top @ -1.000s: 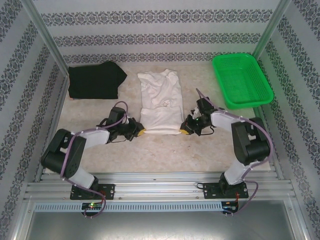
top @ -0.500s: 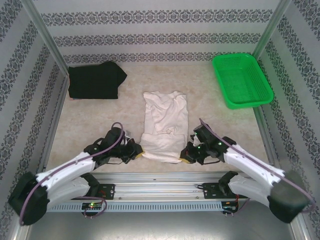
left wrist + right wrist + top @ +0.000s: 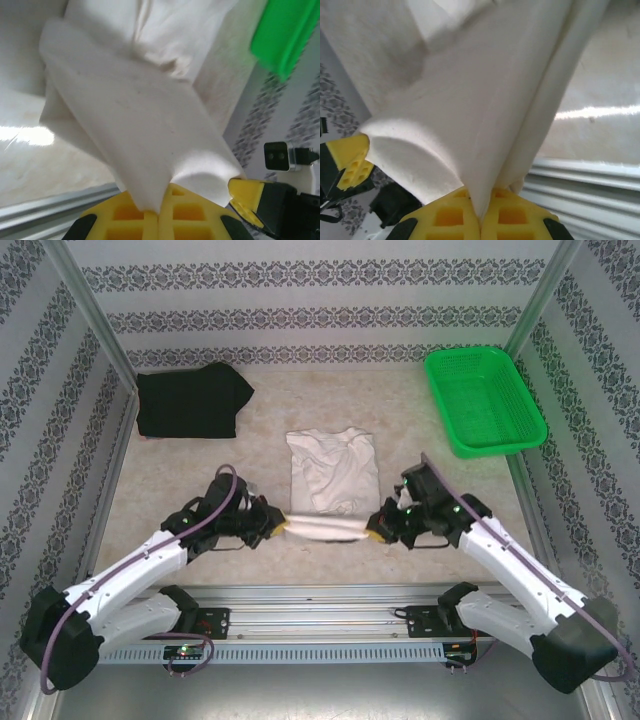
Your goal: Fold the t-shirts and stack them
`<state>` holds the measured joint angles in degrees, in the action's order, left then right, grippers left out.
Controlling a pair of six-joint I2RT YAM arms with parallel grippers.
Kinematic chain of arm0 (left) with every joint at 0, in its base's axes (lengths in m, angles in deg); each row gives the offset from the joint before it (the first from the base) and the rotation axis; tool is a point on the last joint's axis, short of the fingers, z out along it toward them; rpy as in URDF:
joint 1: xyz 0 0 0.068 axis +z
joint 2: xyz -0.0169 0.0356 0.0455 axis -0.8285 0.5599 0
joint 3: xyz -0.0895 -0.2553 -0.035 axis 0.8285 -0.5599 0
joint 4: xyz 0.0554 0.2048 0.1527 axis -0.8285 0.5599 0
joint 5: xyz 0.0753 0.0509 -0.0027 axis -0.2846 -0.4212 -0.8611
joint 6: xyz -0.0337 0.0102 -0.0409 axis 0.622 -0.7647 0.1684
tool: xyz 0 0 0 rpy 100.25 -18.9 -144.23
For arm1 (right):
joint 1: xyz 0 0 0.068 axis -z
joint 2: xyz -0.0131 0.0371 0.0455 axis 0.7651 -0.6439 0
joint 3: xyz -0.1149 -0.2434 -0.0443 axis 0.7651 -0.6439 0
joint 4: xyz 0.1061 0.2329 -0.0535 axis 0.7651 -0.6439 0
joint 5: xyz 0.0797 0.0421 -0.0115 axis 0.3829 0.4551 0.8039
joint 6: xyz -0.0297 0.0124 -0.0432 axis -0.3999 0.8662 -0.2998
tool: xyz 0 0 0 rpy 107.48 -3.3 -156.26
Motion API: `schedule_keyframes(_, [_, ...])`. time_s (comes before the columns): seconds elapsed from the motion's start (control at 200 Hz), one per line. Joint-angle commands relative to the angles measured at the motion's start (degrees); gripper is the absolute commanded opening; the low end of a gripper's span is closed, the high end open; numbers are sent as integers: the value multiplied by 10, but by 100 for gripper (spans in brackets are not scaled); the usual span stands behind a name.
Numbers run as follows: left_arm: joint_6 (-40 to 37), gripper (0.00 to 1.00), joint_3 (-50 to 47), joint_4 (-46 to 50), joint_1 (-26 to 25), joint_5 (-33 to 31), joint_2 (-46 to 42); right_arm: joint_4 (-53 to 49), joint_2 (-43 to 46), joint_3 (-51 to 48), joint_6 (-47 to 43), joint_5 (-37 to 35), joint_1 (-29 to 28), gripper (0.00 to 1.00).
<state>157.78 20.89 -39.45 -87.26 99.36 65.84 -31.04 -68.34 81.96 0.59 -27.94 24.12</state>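
Observation:
My left gripper is holding the corner of the cream t-shirt and will carry it down to the t-shirt's far edge next, then release it, because that edge is outward and below.
The cream t-shirt (image 3: pixel 333 478) lies mid-table, its near edge lifted and stretched between both grippers. My left gripper (image 3: pixel 280 524) is shut on the shirt's near left corner; the cloth (image 3: pixel 135 125) rises straight out of the closed yellow jaws. My right gripper (image 3: pixel 373 531) is shut on the near right corner, with the cream cloth (image 3: pixel 485 100) pinched between its yellow pads. The black t-shirt (image 3: pixel 190 400) lies in a rough folded heap at the far left corner, away from both arms.
A green mesh basket (image 3: pixel 484 400) stands at the far right, and its rim (image 3: pixel 285 37) shows in the left wrist view. Patterned walls enclose the table on three sides. A metal rail (image 3: pixel 320 595) runs along the near edge.
Both grippers, holding the shirt's near corners, pulled it toward the near edge, then moved up. The cream shirt now lies shorter and bunched, its near edge taut between them.

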Motion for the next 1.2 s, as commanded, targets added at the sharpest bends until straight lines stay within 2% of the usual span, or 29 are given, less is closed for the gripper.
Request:
schedule_keyframes(0.0, [-33, 5, 42, -31, 48, 37, 39, -43, -56, 64, -88, 36, 49, 0])
schedule_keyframes(0.115, [-42, 5, 87, -90, 97, 90, 119, -48, -149, 149, -142, 59, 88, 0])
schedule_keyframes(0.295, [-61, 5, 184, -146, 146, 149, 272, -56, -316, 290, -202, 92, 137, 0])
schedule_keyframes(0.425, [-67, 4, 250, -169, 166, 180, 374, -101, -443, 408, -249, 88, 158, 0])
schedule_keyframes(0.689, [-34, 5, 329, -241, 191, 226, 542, -107, -623, 559, -260, 90, 179, 0])
schedule_keyframes(0.774, [-31, 8, 353, -245, 199, 227, 577, -103, -671, 600, -253, 98, 183, 5])
schedule_keyframes(0.869, [-27, 22, 370, -251, 213, 222, 602, -101, -718, 653, -246, 107, 185, 13])
schedule_keyframes(0.949, [-9, 24, 385, -280, 223, 225, 616, -94, -747, 694, -235, 111, 188, 20])
schedule_keyframes(1.029, [12, 35, 414, -308, 229, 231, 629, -91, -770, 742, -221, 123, 194, 34])
schedule_keyframes(1.074, [22, 41, 444, -318, 233, 240, 638, -93, -778, 770, -215, 126, 197, 38])
schedule_keyframes(1.144, [41, 42, 486, -335, 238, 244, 646, -93, -778, 802, -207, 123, 205, 45])
schedule_keyframes(1.194, [34, 45, 518, -314, 241, 243, 643, -92, -771, 814, -201, 124, 211, 45])
